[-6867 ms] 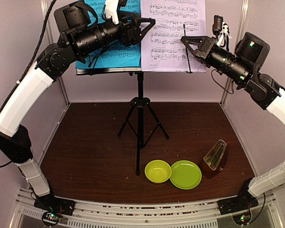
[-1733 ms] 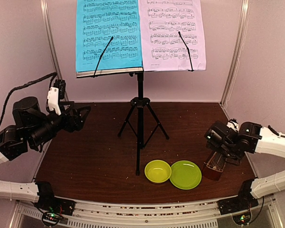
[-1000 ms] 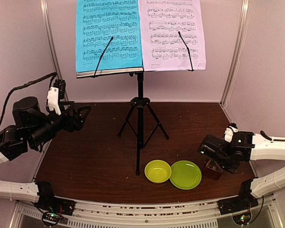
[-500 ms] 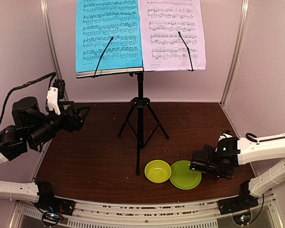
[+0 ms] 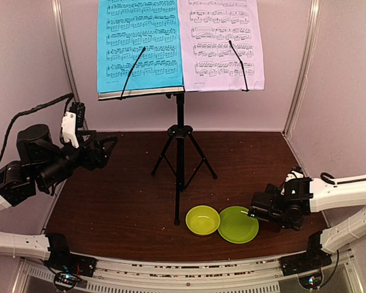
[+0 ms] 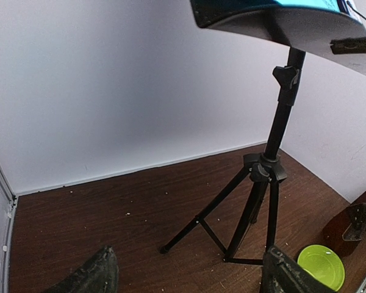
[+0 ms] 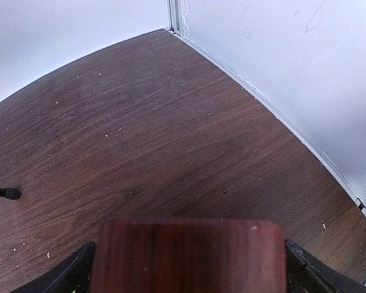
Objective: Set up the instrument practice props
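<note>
I will move my right gripper slightly toward the plate next, further onto the brown metronome (image 7: 189,256), and close its fingers, because the metronome is already between its open fingers.
The black music stand (image 5: 180,152) rises on tripod legs at the middle of the table, and its post (image 6: 279,116) shows in the left wrist view. A cyan sheet (image 5: 140,43) and a pale lilac sheet (image 5: 222,43) rest side by side on its desk under two wire clips. The brown metronome (image 7: 189,256) sits between the fingers of my right gripper (image 7: 189,274), whose jaws stand wide open on either side of it. From above, that gripper (image 5: 259,210) lies low at the plate's right edge and hides the metronome. My left gripper (image 5: 107,146) hovers open and empty at the left.
A lime-green bowl (image 5: 202,220) and a lime-green plate (image 5: 238,226) lie side by side near the front, just left of my right gripper. The stand's front leg (image 5: 177,207) ends beside the bowl. White walls close in the back and both sides.
My right arm has dropped low and reached left around the metronome, then drawn slightly back to the right. Its jaws opened wide. The left arm has moved down and to the left.
</note>
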You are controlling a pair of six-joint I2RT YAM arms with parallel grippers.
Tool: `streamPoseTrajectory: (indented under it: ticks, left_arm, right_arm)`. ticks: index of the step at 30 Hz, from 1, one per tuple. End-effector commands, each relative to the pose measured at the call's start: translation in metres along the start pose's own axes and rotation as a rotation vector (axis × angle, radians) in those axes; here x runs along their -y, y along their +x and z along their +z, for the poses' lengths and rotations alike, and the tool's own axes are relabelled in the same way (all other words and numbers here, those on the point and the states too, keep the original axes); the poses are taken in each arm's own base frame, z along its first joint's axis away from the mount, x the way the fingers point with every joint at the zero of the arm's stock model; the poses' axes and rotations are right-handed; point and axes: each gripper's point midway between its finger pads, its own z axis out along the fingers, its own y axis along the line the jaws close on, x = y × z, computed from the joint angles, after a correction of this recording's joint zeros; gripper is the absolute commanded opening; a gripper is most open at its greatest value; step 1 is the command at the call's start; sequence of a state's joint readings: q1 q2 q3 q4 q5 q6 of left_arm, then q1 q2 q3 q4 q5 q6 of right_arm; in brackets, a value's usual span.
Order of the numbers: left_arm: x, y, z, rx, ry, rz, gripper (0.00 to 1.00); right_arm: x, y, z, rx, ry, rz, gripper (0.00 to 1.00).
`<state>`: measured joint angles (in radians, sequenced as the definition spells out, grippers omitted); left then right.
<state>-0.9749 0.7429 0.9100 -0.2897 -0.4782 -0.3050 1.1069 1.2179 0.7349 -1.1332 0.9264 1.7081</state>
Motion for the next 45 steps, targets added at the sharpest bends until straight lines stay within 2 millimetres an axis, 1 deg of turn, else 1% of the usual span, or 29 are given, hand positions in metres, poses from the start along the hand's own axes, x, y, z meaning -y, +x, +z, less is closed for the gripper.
streamPoseTrajectory:
  ticks: [1, 6, 12, 17, 22, 25, 28, 30, 34, 39, 41, 45]
  left_arm:
    - [0.002, -0.018, -0.002, 0.049, 0.014, -0.013, 0.84]
    - [0.004, -0.017, 0.000, 0.042, 0.017, -0.007, 0.84]
    - [0.005, -0.016, 0.001, 0.037, 0.017, -0.003, 0.84]
    - [0.005, -0.015, 0.001, 0.036, 0.021, -0.004, 0.84]
    - [0.013, -0.011, 0.004, 0.017, 0.060, 0.018, 0.84]
    - [0.020, -0.005, 0.007, -0.010, 0.093, 0.039, 0.83]
    - [0.032, 0.006, 0.013, -0.052, 0.145, 0.069, 0.81]
    - [0.042, 0.012, 0.017, -0.072, 0.193, 0.082, 0.80]
    - [0.062, 0.023, 0.020, -0.087, 0.292, 0.103, 0.77]
    - [0.087, 0.030, 0.020, -0.079, 0.403, 0.120, 0.71]
    - [0.099, 0.038, 0.019, -0.082, 0.445, 0.139, 0.70]
    - [0.129, 0.058, 0.019, -0.105, 0.520, 0.223, 0.68]
  right_arm:
    - [0.001, 0.006, 0.010, 0.032, 0.015, -0.014, 1.00]
    - [0.002, 0.011, 0.020, 0.039, 0.040, -0.023, 0.99]
    - [-0.001, 0.014, 0.026, 0.043, 0.039, -0.021, 0.91]
    - [-0.005, 0.007, 0.022, 0.045, 0.015, 0.001, 0.78]
    - [-0.008, -0.011, 0.014, 0.078, -0.029, 0.033, 0.60]
    - [-0.008, -0.024, 0.008, 0.101, -0.058, 0.061, 0.52]
    - [-0.010, -0.039, 0.001, 0.129, -0.097, 0.082, 0.43]
    - [-0.014, -0.049, -0.003, 0.146, -0.131, 0.081, 0.39]
    - [-0.023, -0.066, -0.013, 0.179, -0.209, 0.076, 0.37]
    - [-0.034, -0.083, -0.026, 0.197, -0.344, 0.088, 0.29]
    - [-0.041, -0.088, -0.033, 0.198, -0.420, 0.075, 0.29]
    - [-0.063, -0.095, -0.052, 0.199, -0.597, 0.061, 0.27]
